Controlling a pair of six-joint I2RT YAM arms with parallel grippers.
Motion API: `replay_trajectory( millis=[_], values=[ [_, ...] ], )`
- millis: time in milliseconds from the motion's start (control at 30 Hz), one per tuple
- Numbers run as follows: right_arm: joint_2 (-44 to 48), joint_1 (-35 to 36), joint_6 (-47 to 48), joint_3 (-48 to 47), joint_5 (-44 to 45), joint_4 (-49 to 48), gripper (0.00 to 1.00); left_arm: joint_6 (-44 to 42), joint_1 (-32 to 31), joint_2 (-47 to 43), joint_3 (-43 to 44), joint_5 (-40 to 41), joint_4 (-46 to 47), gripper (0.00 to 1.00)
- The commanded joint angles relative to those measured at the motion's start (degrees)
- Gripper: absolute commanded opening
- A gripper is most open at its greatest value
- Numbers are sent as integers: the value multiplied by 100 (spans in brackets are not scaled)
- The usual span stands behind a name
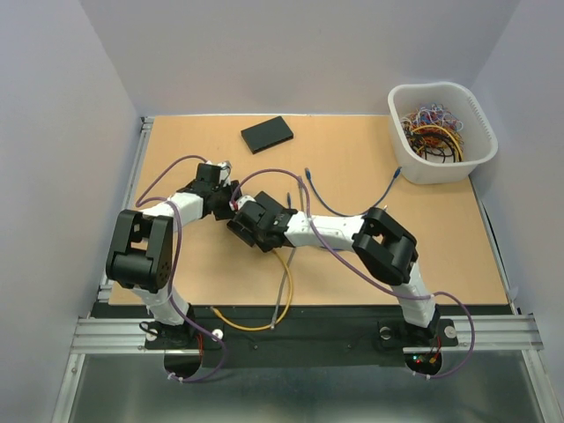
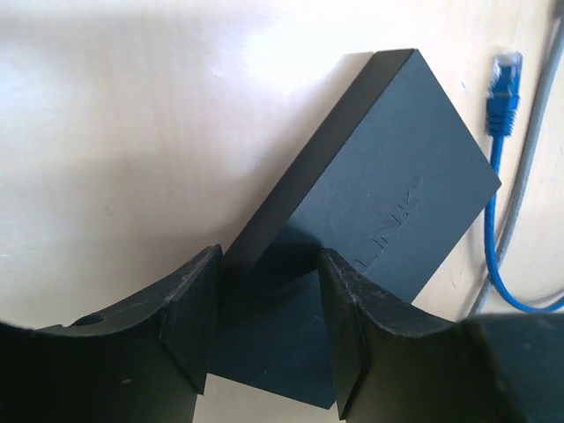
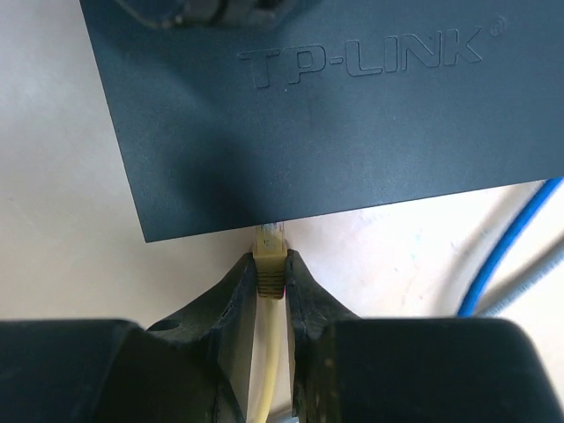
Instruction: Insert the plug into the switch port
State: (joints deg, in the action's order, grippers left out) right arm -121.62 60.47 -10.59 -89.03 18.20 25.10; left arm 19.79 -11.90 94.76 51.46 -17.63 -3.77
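Note:
My right gripper pushes straight toward the switch's side (image 3: 269,221) next, then releases the plug. The plug's clear tip still shows outside the switch's edge below the TP-LINK lettering.
The black TP-LINK switch (image 3: 335,115) lies flat on the tan table, mostly hidden under the two wrists in the top view. My left gripper (image 2: 269,291) is part open at its near corner (image 2: 388,176), the right fingertip over its top face. My right gripper (image 3: 270,269) is shut on the yellow plug (image 3: 270,254), whose yellow cable (image 1: 284,282) trails back toward the table's front edge. The plug's clear tip meets the switch's near side face. The port itself is hidden below the switch's top edge. In the top view the left gripper (image 1: 225,189) and right gripper (image 1: 247,220) meet at mid-table.
A second black box (image 1: 267,134) lies at the back of the table. A white bin (image 1: 480,115) full of cables stands at the back right. A loose blue cable with its plug (image 2: 505,88) and a grey cable (image 2: 529,167) lie right of the switch.

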Motion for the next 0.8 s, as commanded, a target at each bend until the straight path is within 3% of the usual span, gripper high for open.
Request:
replay_trajectory(
  millis=[0,200,400,767],
  values=[
    [200,-26,268,254,474,-1121,1,227,-532,34,-286,-760,-730,56],
    [542,-26,321,746,615,-1551,1,710,-726,-273,-733,-909,-354,55],
    [1666,-26,504,2459,300,-2887,1,1228,-1059,-887,-1313,-787,7,55],
    [2354,-26,927,3173,-826,-3002,0,1343,-1587,-1636,-1630,-31,87,55]
  ],
)
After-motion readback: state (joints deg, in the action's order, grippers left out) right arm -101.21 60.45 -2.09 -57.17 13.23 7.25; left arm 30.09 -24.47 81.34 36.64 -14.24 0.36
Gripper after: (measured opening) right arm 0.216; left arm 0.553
